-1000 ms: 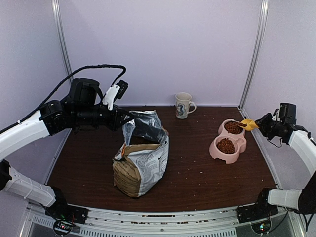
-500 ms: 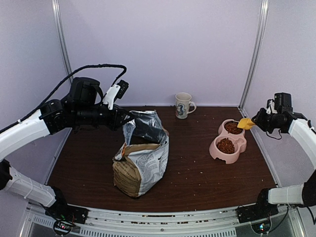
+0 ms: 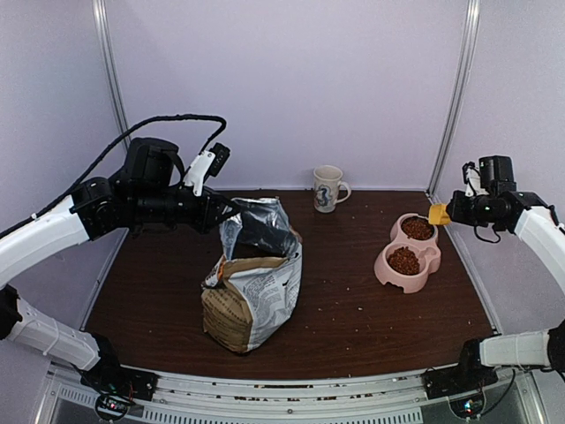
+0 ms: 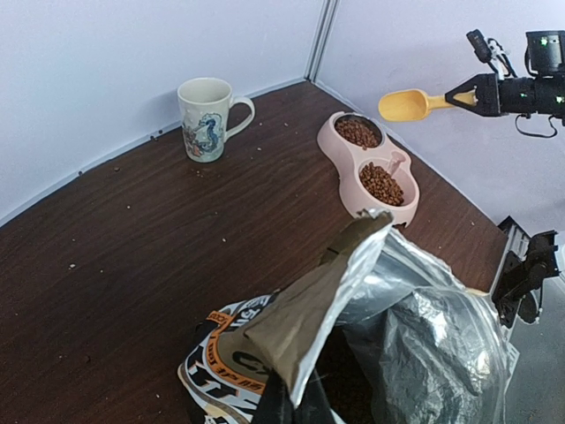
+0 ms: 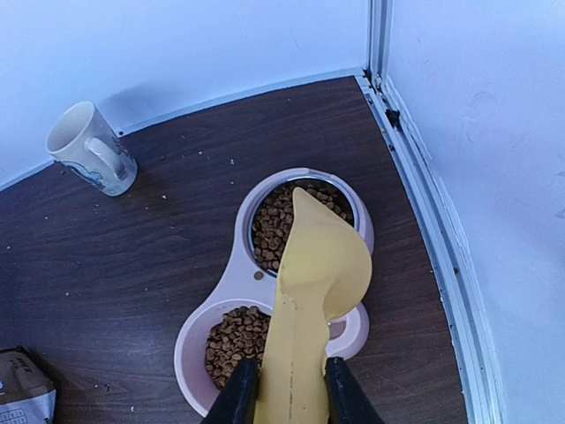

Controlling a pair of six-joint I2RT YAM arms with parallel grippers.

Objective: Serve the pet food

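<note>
Next, my right gripper swings down and to the left in the top view to bare tabletop by the bag and releases the scoop, as the bowl [image 3: 381, 265] is filled.
The pet food is reddish-brown kibble [image 3: 404, 261] that fills both compartments of the pink double bowl [image 3: 381, 265]; it also shows in the right wrist view [image 5: 231, 340] and the left wrist view [image 4: 381, 184]. My right gripper [image 3: 455, 212] is shut on the handle of a yellow scoop [image 5: 318, 274] and holds it in the air above the bowl's [image 5: 231, 276] far compartment; the scoop's inside is hidden. My left gripper [image 3: 224, 215] is shut on the top rim of the open kraft bag [image 3: 252, 296] and holds its flap [image 4: 327, 291] up. The bag's inside is dark.
A patterned white mug [image 3: 327, 188] stands at the back middle, by the wall. Kibble crumbs are scattered over the dark wooden table [image 3: 344, 300]. A metal frame post [image 3: 455, 97] and the side wall are close behind my right arm.
My right gripper has risen and swung left, tipping kibble from the yellow scoop into the bowl's far compartment. The left arm and the bag have not moved.
</note>
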